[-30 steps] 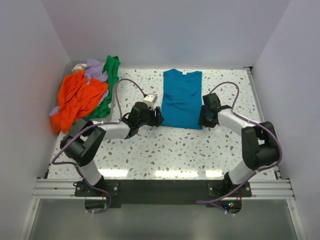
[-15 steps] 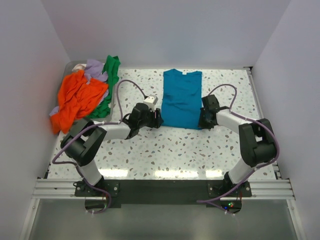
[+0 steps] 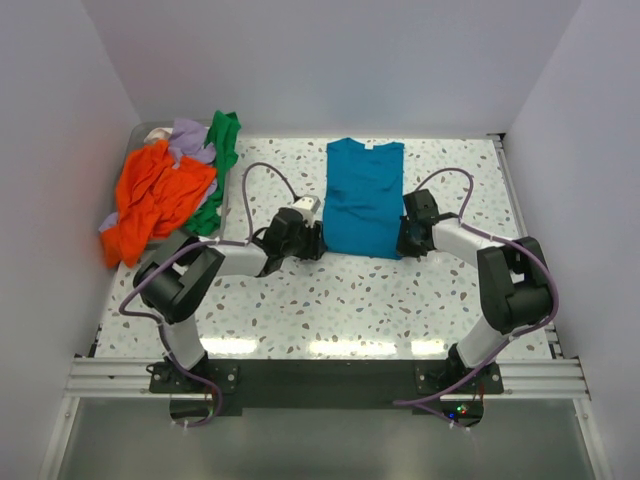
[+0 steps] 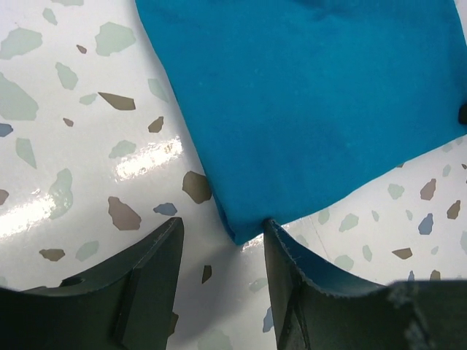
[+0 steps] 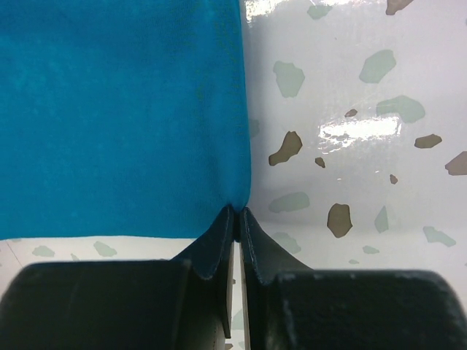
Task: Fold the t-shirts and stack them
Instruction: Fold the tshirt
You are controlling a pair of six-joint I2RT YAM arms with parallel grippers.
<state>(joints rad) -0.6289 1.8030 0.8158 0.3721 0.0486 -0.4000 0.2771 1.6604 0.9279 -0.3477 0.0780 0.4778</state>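
The pinched hem goes up with my right gripper next, then outward and down for release over the teal t-shirt's far end, as the rectangle lies long.
The teal t-shirt lies flat, folded into a long rectangle, at the middle back of the table. My left gripper is open at its near-left corner; in the left wrist view the corner sits between the spread fingers. My right gripper is shut on the near-right corner; the right wrist view shows the fingers pinching the hem. The orange t-shirt, the green t-shirt and the lavender t-shirt lie heaped at the back left.
The speckled table is walled in white on three sides. The heap of shirts lies over the left edge. Each arm's cable loops above the table near the teal shirt.
The right gripper has moved slightly left onto the shirt's near-right corner. The left gripper has lowered to the near-left corner. The shirt has not moved.
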